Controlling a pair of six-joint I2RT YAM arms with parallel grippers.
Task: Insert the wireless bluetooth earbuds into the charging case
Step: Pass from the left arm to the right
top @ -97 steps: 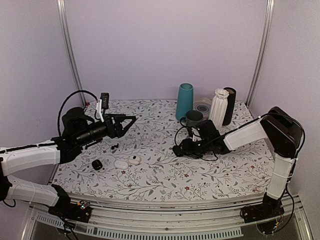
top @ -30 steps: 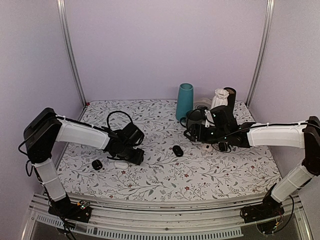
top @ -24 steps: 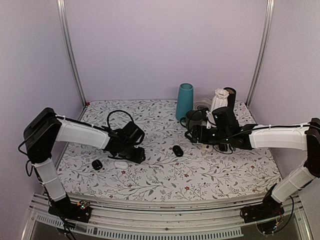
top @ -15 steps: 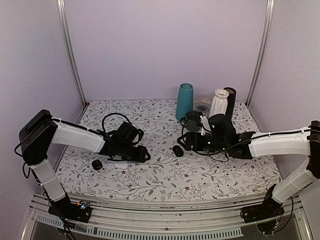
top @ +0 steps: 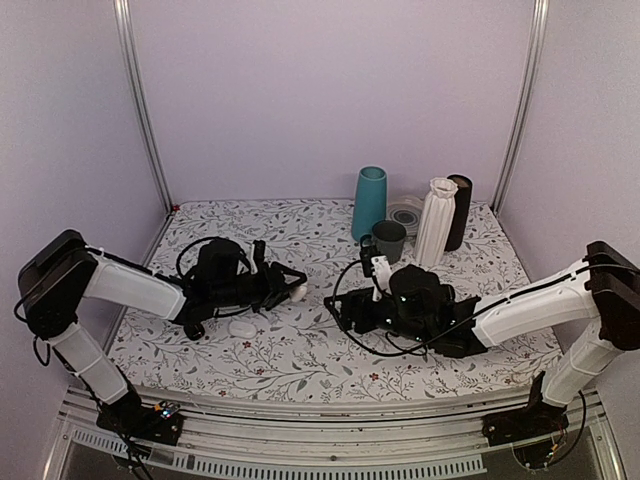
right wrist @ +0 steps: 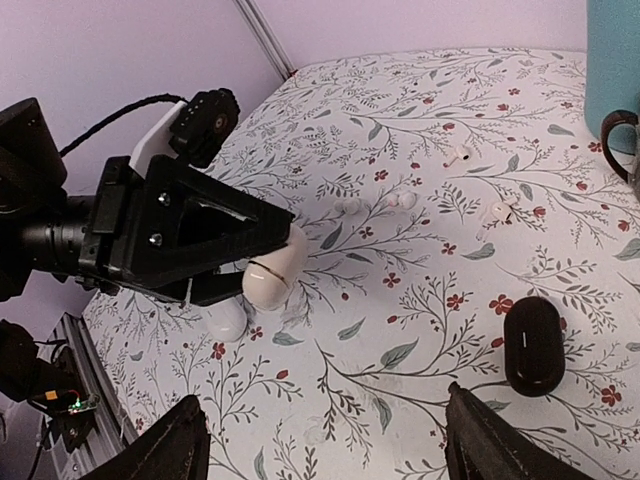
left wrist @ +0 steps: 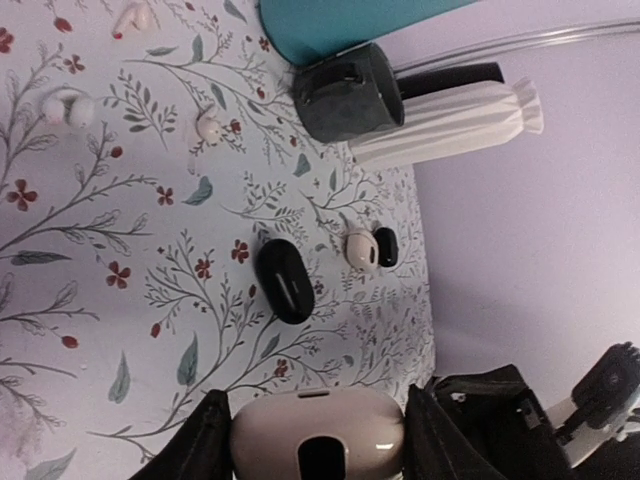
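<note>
My right gripper goes to the left in the top view next and closes on the loose end of the beige pebble-shaped case [top: 299,292] [right wrist: 268,284] that juts from my left gripper.
My left gripper [top: 292,291] is shut on a beige pebble-shaped case [left wrist: 318,432], held above the table with a dark opening facing the left wrist camera; the right wrist view shows it too [right wrist: 270,268]. A black oval case [right wrist: 532,345] lies flat on the flowered table [top: 300,360]. My right gripper [right wrist: 335,450] hovers open just left of it, nothing between its fingers. In the top view the right arm hides that case. Beyond the black case [left wrist: 285,281] lies another black case, about as big, beside a beige one.
A white case [top: 241,327] and a small black round object [top: 193,328] lie near the left arm. Small white earbuds [right wrist: 460,155] are scattered mid-table. A teal vase [top: 369,202], dark cup [top: 388,240], white ribbed vase [top: 435,220] and dark cylinder [top: 460,210] stand at the back.
My left gripper has closed on the beige case, lifted it off the table and swung it right. The right arm has moved left and nearer, over the black oval case.
</note>
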